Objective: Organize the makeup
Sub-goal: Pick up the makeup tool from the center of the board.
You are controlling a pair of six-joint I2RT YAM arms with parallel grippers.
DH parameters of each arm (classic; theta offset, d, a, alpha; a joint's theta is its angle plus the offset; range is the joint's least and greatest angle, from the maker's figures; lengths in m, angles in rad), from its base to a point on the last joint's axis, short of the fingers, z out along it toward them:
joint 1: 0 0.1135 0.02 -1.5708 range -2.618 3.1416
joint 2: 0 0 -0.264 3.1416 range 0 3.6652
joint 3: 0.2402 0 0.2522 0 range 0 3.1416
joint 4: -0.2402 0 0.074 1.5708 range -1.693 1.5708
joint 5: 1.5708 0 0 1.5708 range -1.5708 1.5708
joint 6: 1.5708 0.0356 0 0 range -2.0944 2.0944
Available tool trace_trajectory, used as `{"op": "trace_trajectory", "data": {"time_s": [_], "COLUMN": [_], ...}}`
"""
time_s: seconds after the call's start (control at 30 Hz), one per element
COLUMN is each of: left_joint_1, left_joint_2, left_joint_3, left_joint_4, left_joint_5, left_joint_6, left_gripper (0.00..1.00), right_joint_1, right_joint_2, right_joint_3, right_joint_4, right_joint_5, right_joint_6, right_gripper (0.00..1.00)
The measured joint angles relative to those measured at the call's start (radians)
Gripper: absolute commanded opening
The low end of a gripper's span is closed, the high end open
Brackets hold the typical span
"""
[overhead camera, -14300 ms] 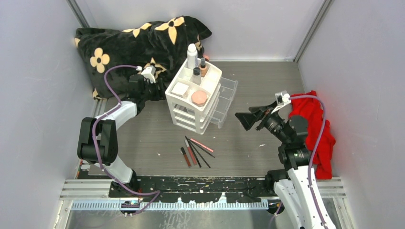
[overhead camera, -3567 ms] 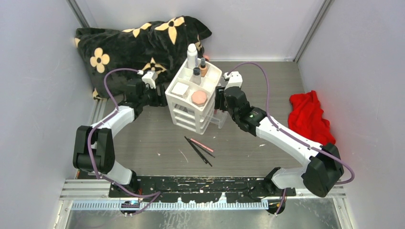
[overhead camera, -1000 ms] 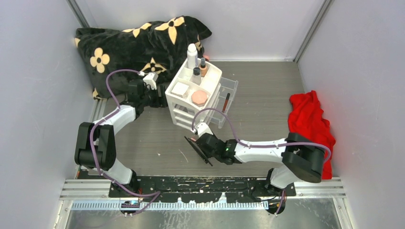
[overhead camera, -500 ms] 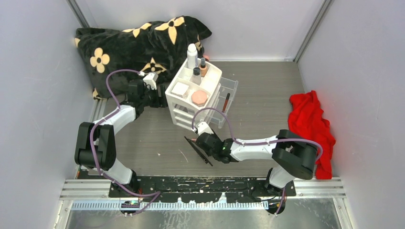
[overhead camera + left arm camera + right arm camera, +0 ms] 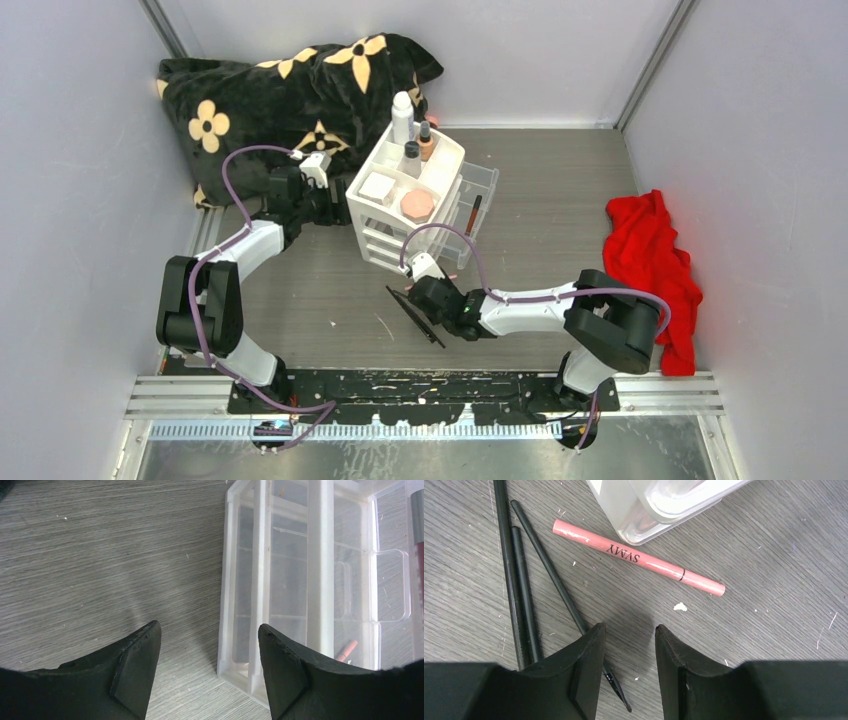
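The pencil lies slanted ahead of my open fingers, so my right gripper should next move outward and turn onto the pink pencil's middle by the lettering (image 5: 644,561).
On the floor lie a pink pencil (image 5: 639,557) and thin black pencils (image 5: 519,580) side by side. My right gripper (image 5: 629,630) hangs open just above them; one black pencil runs under its left finger and nothing is gripped. In the top view this gripper (image 5: 412,306) sits in front of the white drawer unit (image 5: 405,215). On the unit's top stand a white bottle (image 5: 402,118), a tan dark-capped bottle (image 5: 426,142), a white square box (image 5: 377,187) and a pink compact (image 5: 417,206). My left gripper (image 5: 207,627) is open at the unit's left corner (image 5: 240,630).
A clear drawer (image 5: 470,215) is pulled out to the right with a dark red tube (image 5: 473,214) in it. A black flowered pillow (image 5: 290,90) lies at the back left. A red cloth (image 5: 650,260) lies by the right wall.
The right gripper has moved well down and across to the pencils. The left arm has not moved.
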Motion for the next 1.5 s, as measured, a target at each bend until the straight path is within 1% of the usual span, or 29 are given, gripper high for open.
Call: {"op": "trace_trajectory", "data": {"time_s": [0.1,0.27,0.33,0.4,0.53,0.6,0.7,0.97,1.13,1.27,1.5], "left_joint_1": [0.0,0.0,0.0,0.0,0.0,0.0,0.0,0.0,0.0,0.0,0.0], "left_joint_2": [0.0,0.0,0.001,0.001,0.001,0.001,0.0,0.001,0.001,0.001,0.001], "left_joint_3": [0.0,0.0,0.0,0.0,0.0,0.0,0.0,0.0,0.0,0.0,0.0], "left_joint_4": [0.0,0.0,0.0,0.0,0.0,0.0,0.0,0.0,0.0,0.0,0.0], "left_joint_5": [0.0,0.0,0.0,0.0,0.0,0.0,0.0,0.0,0.0,0.0,-0.008], "left_joint_6": [0.0,0.0,0.0,0.0,0.0,0.0,0.0,0.0,0.0,0.0,0.004], "left_gripper": [0.71,0.72,0.72,0.72,0.72,0.71,0.72,0.72,0.71,0.72,0.71], "right_joint_1": [0.0,0.0,0.0,0.0,0.0,-0.001,-0.003,-0.017,-0.057,-0.106,-0.196], "right_joint_2": [-0.001,-0.038,-0.061,-0.066,-0.037,-0.008,0.004,-0.005,-0.006,0.01,0.037], "right_joint_3": [0.0,0.0,0.0,0.0,0.006,0.01,0.009,-0.005,0.001,0.038,0.097], "right_joint_4": [-0.001,0.0,0.016,0.04,0.066,0.076,0.081,0.118,0.114,0.1,0.057], "right_joint_5": [0.0,0.007,0.019,0.032,0.047,0.035,0.002,-0.077,-0.095,-0.118,-0.291], "right_joint_6": [0.0,0.006,0.005,-0.004,-0.057,-0.104,-0.179,-0.376,-0.445,-0.481,-0.501], "right_gripper": [0.46,0.51,0.54,0.55,0.57,0.61,0.63,0.63,0.62,0.59,0.5]}}
